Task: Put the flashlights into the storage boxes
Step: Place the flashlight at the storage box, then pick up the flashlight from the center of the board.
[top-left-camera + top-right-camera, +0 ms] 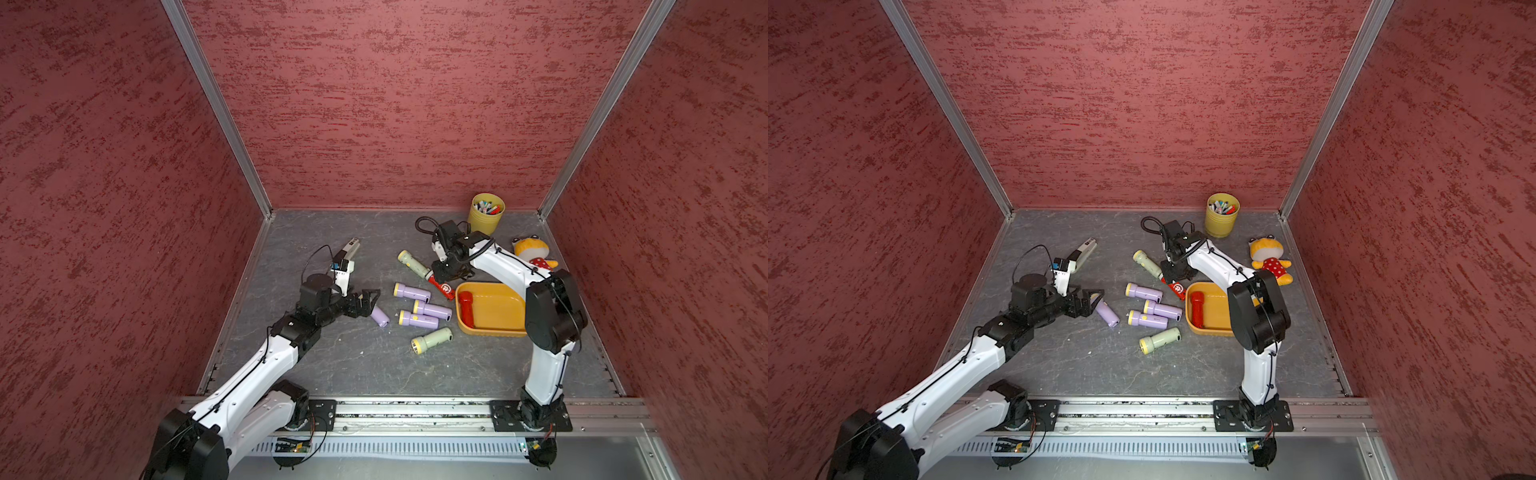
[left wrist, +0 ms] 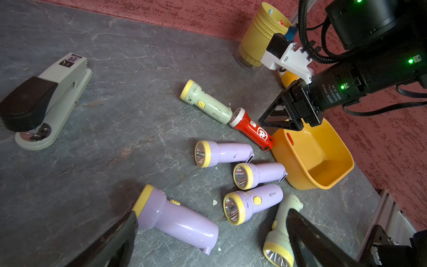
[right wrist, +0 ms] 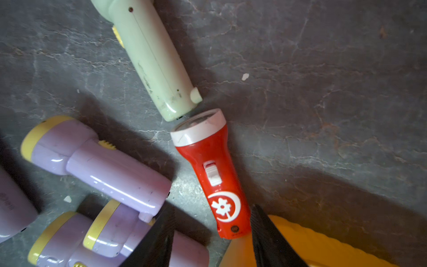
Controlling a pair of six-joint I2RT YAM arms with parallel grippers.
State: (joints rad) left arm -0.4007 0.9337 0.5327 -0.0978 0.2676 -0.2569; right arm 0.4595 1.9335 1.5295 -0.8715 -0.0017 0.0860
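Note:
My right gripper moves down and toward the white rim next, onto the red flashlight's body by the switch (image 1: 438,284), since its tail lies against the box (image 1: 496,309).
An orange-yellow storage box (image 1: 496,309) holds one red flashlight (image 1: 466,308) along its left wall. A second red flashlight (image 3: 208,166) lies on the table against the box's outer corner. My right gripper (image 3: 212,208) is open and hovers above it, not yet around it. Three lilac flashlights (image 1: 417,320) and two pale green ones (image 1: 430,340) (image 1: 413,264) lie loose left of the box. My left gripper (image 2: 211,215) is open above another lilac flashlight (image 2: 175,219), which rests on the table beyond the fingertips (image 2: 115,240).
A grey-white stapler (image 1: 347,253) sits at the back left, behind my left wrist. A yellow cup of pens (image 1: 486,214) stands by the back wall, and a plush toy (image 1: 532,251) lies behind the box. Red walls close in three sides.

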